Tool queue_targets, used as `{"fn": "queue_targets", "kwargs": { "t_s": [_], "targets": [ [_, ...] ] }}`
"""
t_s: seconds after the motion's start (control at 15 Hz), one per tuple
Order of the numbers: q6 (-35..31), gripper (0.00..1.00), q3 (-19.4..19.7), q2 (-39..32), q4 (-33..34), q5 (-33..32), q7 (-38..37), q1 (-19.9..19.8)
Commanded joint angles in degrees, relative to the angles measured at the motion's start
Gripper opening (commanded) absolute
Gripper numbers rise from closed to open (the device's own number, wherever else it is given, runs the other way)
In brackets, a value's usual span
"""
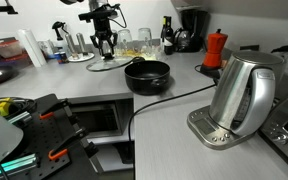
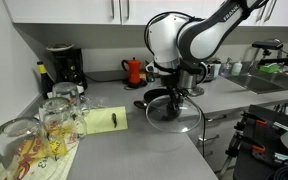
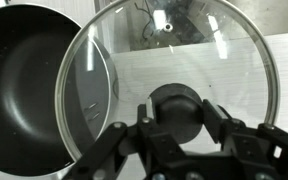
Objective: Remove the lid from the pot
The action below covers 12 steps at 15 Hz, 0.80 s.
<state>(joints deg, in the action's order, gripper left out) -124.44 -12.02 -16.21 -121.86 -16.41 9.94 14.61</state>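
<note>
The lid's edge still overlaps the pot's rim, so next I need to move my gripper away from the pot and lower the lid onto the open tabletop beside it.
The lid [image 3: 174, 60] is a round see-through disc with a metal rim and a black centre knob [image 3: 176, 110]. My gripper [image 3: 176, 118] is shut on the knob, a finger on each side. The lid hangs off to one side of the pot, its edge still overlapping the pot's rim. The black pot [image 3: 29, 90] stands open and looks empty. In both exterior views the lid [image 1: 109, 64] [image 2: 167, 112] hangs beside the pot [image 1: 147, 76] [image 2: 154, 100], held up clear of the counter by my gripper [image 1: 105, 45] [image 2: 174, 95]. The lid does not touch the counter.
A tall steel kettle [image 1: 242, 95] stands on its base near the front, its cable [image 1: 174, 98] running past the pot. A red moka pot [image 1: 215, 48] stands behind. Drinking glasses [image 2: 54, 115], a yellow pad [image 2: 106, 120] and a coffee machine [image 2: 62, 65] are nearby.
</note>
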Motion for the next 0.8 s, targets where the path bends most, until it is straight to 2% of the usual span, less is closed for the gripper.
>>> {"fn": "queue_targets", "kwargs": {
  "t_s": [0.0,0.47,0.73],
  "targets": [
    [-0.9,0.25,-1.4,1.4,-2.4,-3.7,1.6,1.7],
    [-4.4,0.25,-5.2,-1.1,-4.0,-4.7,6.5,4.1],
    [-6.6,0.25,-6.4,-3.8,-3.3,-3.8,10.8,3.8]
  ]
}}
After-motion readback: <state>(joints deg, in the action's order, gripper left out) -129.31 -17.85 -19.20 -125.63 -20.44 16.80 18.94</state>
